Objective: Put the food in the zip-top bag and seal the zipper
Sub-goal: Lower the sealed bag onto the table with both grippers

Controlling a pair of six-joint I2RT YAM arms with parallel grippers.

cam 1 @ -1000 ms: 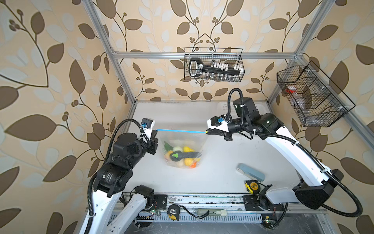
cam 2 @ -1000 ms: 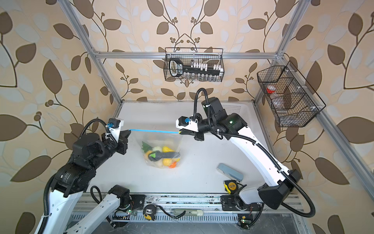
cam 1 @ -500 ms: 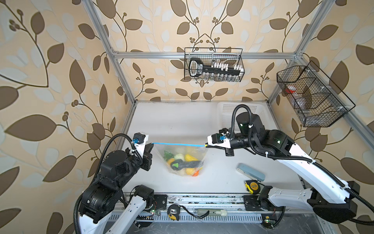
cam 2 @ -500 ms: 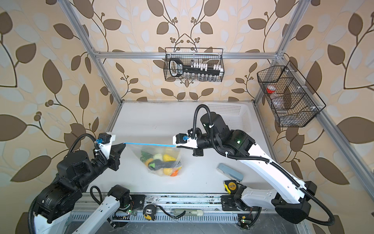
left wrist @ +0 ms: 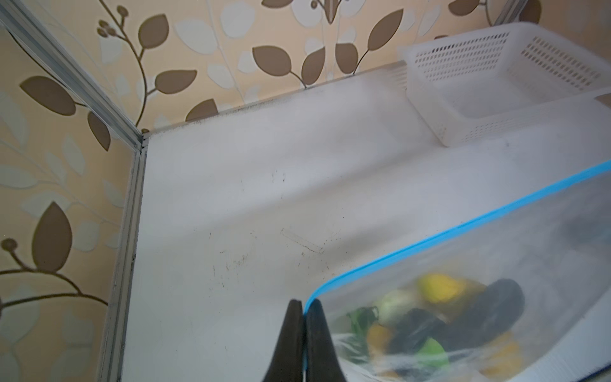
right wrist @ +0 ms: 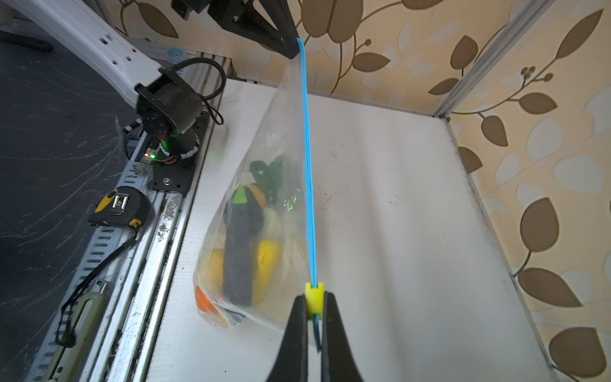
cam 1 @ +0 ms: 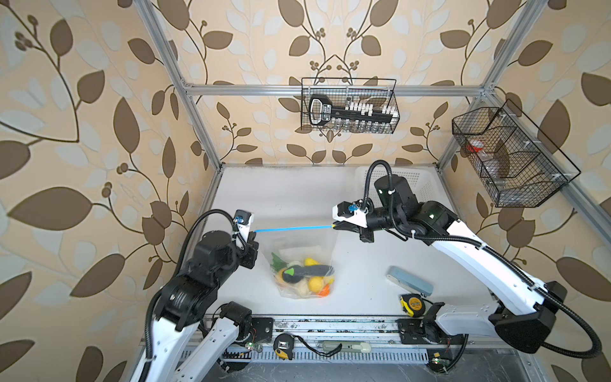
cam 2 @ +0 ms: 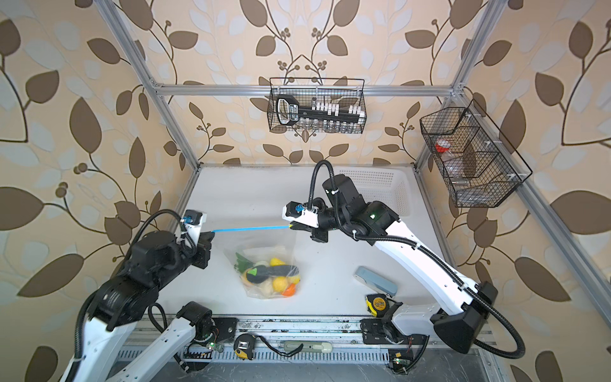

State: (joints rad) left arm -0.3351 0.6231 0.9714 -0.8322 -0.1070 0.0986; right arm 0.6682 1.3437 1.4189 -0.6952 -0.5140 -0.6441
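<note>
Next, my left gripper carries the zipper's end outward, lowers it and releases it on the empty tabletop, which has room for the bag [cam 1: 297, 244].
The clear zip-top bag [cam 1: 297, 244] [cam 2: 261, 244] hangs between my two grippers, with its bottom down at the table. Its light-blue zipper [cam 1: 294, 228] [cam 2: 251, 228] is stretched taut and straight across the top. The food [cam 1: 304, 274] [cam 2: 271, 276] lies bunched at the bottom of the bag: yellow, orange, dark green and leafy pieces. My left gripper [cam 1: 254, 232] [left wrist: 304, 302] is shut on the zipper's left end. My right gripper [cam 1: 334, 226] [right wrist: 313, 297] is shut on the yellow slider tab [right wrist: 313, 294] at the right end.
A white perforated basket [cam 1: 423, 185] [left wrist: 496, 82] stands at the back right, behind the right arm. A pale blue-grey case [cam 1: 410, 281] and a yellow-and-black tape measure [cam 1: 412, 302] lie at the front right. Wire baskets [cam 1: 348, 106] hang on the walls.
Both grippers have carried the stretched bag toward the table's front, and it hangs lower. The zipper has stayed taut between them, and both grips have held.
</note>
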